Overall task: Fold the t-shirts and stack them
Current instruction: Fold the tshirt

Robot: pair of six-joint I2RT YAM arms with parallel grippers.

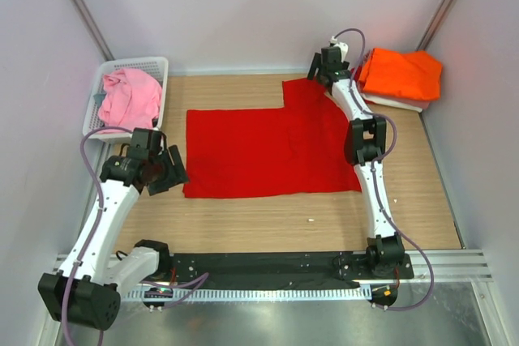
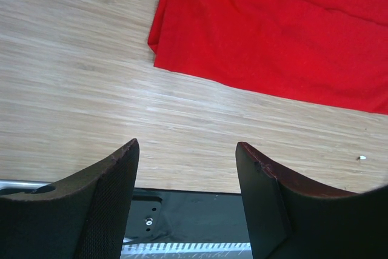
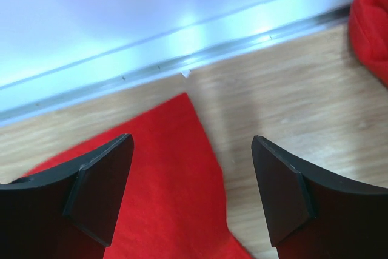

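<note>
My right gripper moves down onto the far sleeve's corner (image 3: pixel 185 112) next and closes on it, since that corner lies flat below, between its open fingers.
The red t-shirt (image 1: pixel 268 151) lies flat in the middle of the wooden table, one sleeve sticking out at the far right (image 1: pixel 306 91). My left gripper (image 1: pixel 166 169) is open and empty, just left of the shirt's near left corner (image 2: pixel 159 53). My right gripper (image 1: pixel 318 70) is open and empty above the far sleeve's corner (image 3: pixel 182 168). A folded orange t-shirt (image 1: pixel 401 74) lies on a white one (image 1: pixel 397 104) at the far right. A pink t-shirt (image 1: pixel 128 96) is bunched in the basket.
A white mesh basket (image 1: pixel 154 66) stands at the far left corner. White walls close in the table on three sides. A black base rail (image 1: pixel 268 265) runs along the near edge. A small white speck (image 1: pixel 311 219) lies near the front.
</note>
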